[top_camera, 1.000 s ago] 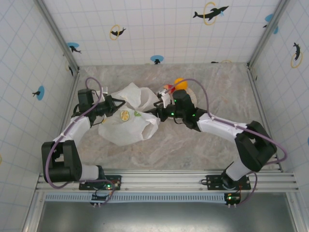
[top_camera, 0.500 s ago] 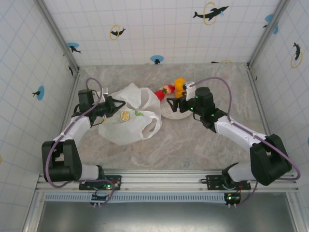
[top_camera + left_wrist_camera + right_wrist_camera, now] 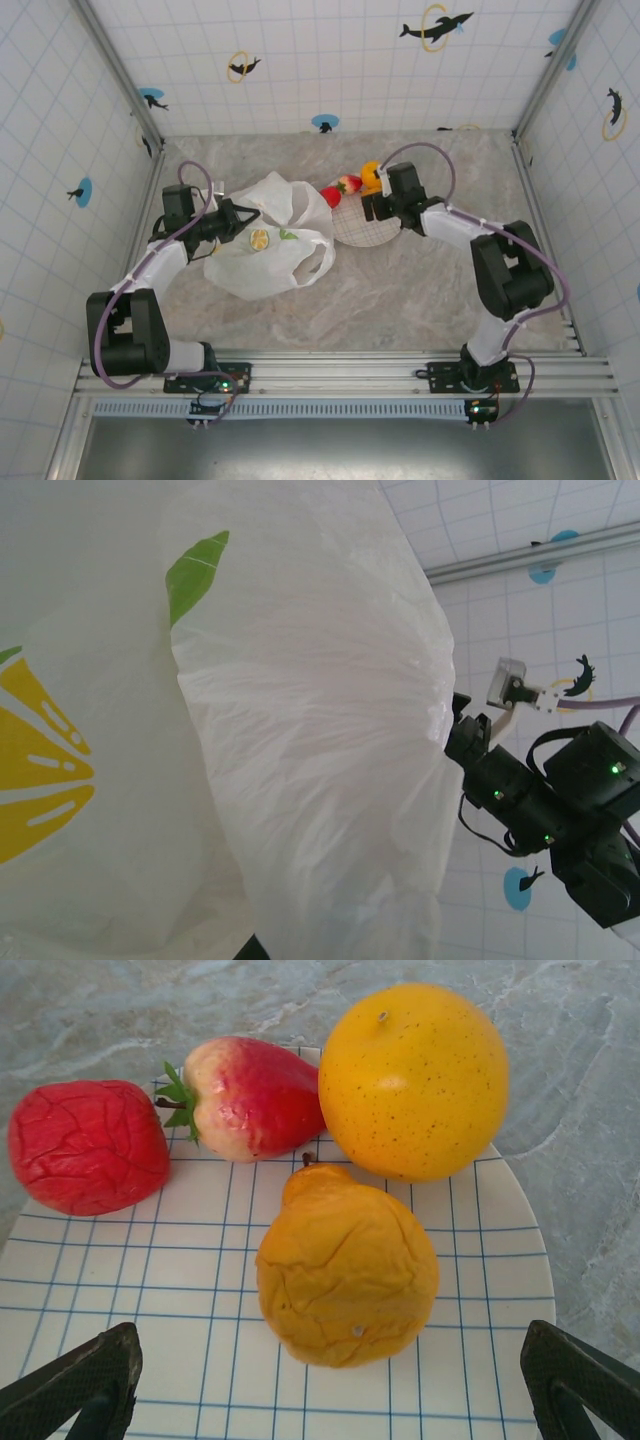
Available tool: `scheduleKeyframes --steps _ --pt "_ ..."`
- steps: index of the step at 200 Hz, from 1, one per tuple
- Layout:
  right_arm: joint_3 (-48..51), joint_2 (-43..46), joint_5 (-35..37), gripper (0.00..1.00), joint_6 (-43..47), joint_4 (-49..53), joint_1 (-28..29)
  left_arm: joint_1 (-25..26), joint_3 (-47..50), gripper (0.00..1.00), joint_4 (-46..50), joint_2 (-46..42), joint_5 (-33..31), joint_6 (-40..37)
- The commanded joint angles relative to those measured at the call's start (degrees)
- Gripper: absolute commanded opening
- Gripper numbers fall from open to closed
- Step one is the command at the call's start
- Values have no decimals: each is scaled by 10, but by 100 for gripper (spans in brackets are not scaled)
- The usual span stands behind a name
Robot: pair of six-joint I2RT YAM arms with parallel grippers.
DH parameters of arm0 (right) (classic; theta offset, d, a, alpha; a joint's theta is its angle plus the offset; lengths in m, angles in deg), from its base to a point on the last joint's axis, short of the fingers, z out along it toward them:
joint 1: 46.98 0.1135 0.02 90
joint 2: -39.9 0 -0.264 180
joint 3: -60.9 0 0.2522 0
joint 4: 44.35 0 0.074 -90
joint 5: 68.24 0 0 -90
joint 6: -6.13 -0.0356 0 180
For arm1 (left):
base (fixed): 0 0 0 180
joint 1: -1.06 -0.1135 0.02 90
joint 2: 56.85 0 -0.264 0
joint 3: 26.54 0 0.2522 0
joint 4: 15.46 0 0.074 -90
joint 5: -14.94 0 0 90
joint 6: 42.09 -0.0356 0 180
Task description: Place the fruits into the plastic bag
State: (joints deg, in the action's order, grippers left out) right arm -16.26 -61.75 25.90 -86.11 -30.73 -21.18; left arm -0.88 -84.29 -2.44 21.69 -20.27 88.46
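My right gripper lowers its spread fingers astride the wide body of the pear (image 3: 347,1265) next and closes them, since empty plate on both sides leaves room.
The white plastic bag (image 3: 270,252) with lemon prints lies at centre left, its mouth raised towards the right. My left gripper (image 3: 232,218) is shut on the bag's left rim; bag film (image 3: 300,760) hangs close before the left wrist camera and hides the fingers. My right gripper (image 3: 372,206) hovers open over the plate's middle. Between its spread fingertips (image 3: 85,1375) lies a wrinkled yellow-orange pear (image 3: 347,1265). Beyond it are a smooth orange (image 3: 413,1080), a strawberry (image 3: 255,1098) and a red apple (image 3: 88,1145). Nothing is held by the right gripper (image 3: 325,1400).
The round checked plate (image 3: 355,230) sits right of the bag, with the fruits (image 3: 348,186) crowded at its far rim. The plate's blue-lined face (image 3: 150,1290) is bare near the gripper. The right arm (image 3: 560,810) shows past the bag. Tiled walls enclose the marbled table.
My right arm has swung from over the bag's mouth back right to the plate, and its gripper now faces the fruits. The left arm and bag have stayed put.
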Motion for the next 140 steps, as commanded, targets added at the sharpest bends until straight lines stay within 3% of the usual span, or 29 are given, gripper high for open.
scheduleKeyframes --steps 1,140 --pt "-40 -24 8 100 23 30 1 -4 -11 0 -1 -1 -1 -8" --pt "-173 -163 -22 100 44 100 0 -3 -9 0 -3 -8 3 -5"
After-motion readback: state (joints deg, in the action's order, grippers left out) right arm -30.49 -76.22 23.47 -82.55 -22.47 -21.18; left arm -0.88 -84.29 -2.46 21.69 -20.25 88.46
